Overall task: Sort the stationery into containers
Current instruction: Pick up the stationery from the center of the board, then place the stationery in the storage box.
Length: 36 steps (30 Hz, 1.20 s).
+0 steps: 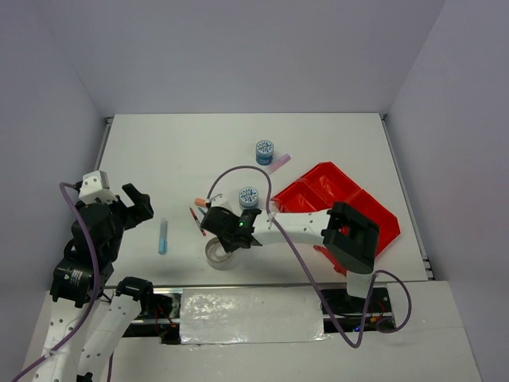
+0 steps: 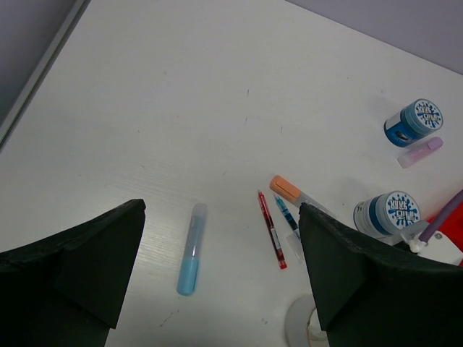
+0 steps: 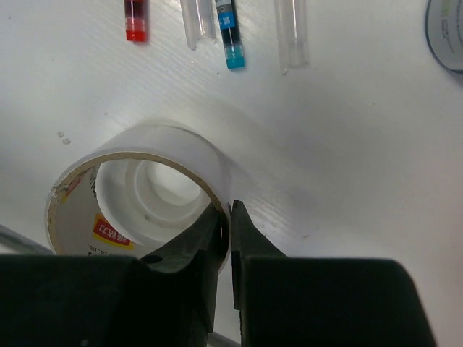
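Note:
My right gripper should lift the ring and carry it to the right in the top view to the red tray's roll-side section next. Then it should lower the ring and release it.
My right gripper [image 3: 230,211] is shut on the wall of the clear tape ring [image 3: 171,144], one finger inside and one outside. From above, the ring [image 1: 219,256] lies on the table under that gripper [image 1: 228,239]. My left gripper [image 1: 137,204] hovers open at the left, nothing between its fingers [image 2: 108,253]. Below it lie a light blue pen [image 2: 189,249], a red pen [image 2: 272,229], a blue pen [image 2: 286,215] and an orange-tipped marker [image 2: 285,189]. Two blue-white jars [image 1: 265,151] [image 1: 249,196] and a pink stick [image 1: 279,163] sit near the red tray [image 1: 362,208].
The right arm's cable [image 1: 238,171] loops over the table between the two jars. The tray stands at the right, partly covered by the right arm's black elbow [image 1: 350,235]. Grey walls close the table at the back and sides.

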Motion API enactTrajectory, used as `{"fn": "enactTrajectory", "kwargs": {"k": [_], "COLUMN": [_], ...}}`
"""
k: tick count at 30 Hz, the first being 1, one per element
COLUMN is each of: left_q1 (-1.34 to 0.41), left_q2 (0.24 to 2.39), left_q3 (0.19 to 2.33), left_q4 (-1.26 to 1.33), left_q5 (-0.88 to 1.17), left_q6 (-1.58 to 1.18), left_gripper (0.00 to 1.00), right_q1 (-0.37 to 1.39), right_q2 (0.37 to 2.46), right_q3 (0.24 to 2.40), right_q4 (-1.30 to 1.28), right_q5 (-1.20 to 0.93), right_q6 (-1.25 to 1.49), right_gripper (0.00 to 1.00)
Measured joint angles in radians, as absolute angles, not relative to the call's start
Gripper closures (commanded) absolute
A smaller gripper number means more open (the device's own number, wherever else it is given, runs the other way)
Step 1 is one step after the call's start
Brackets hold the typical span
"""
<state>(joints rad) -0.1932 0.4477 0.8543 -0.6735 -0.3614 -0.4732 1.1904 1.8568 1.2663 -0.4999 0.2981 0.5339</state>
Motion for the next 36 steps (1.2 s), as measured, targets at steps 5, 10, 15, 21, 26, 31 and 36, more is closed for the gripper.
{"fn": "enactTrajectory", "kwargs": {"k": [5,10,15,21,26,31,36], "left_q1": [-0.195,-0.197,-0.198,-0.199,-0.199,-0.199,-0.199], "left_q2": [0.447,0.447,0.447,0.447,0.448,0.448,0.448], "left_q3": [0.854,0.854,0.854,0.854,0.854,0.854,0.854], "left_q4": [-0.673,-0.673,-0.673,-0.673,-0.673,-0.673,-0.673], "left_q5": [-0.361,-0.362,-0.362,-0.361,-0.361,-0.361,-0.361], "left_q6": [-0.473,-0.474,-0.474,-0.473,-0.473,-0.473,-0.473], "left_gripper": [0.01,0.01,0.01,0.01,0.01,0.01,0.01], "right_q1": [1.190,1.167,1.035,0.683,0.426,0.258,0.244], "right_q2": [1.760,1.592,1.358,1.110,1.011,1.005,1.043], "right_q3": [1.236,1.221,1.152,1.031,1.001,0.990,0.950], "right_q4": [-0.505,-0.527,-0.542,-0.571,-0.630,-0.636,-0.614], "right_q5": [0.302,0.336,0.355,0.345,0.350,0.336,0.272], "right_q6": [0.535,0.535,0.527,0.485,0.447,0.410,0.394], "right_gripper": [1.00,1.00,1.00,1.00,1.00,1.00,1.00]}}
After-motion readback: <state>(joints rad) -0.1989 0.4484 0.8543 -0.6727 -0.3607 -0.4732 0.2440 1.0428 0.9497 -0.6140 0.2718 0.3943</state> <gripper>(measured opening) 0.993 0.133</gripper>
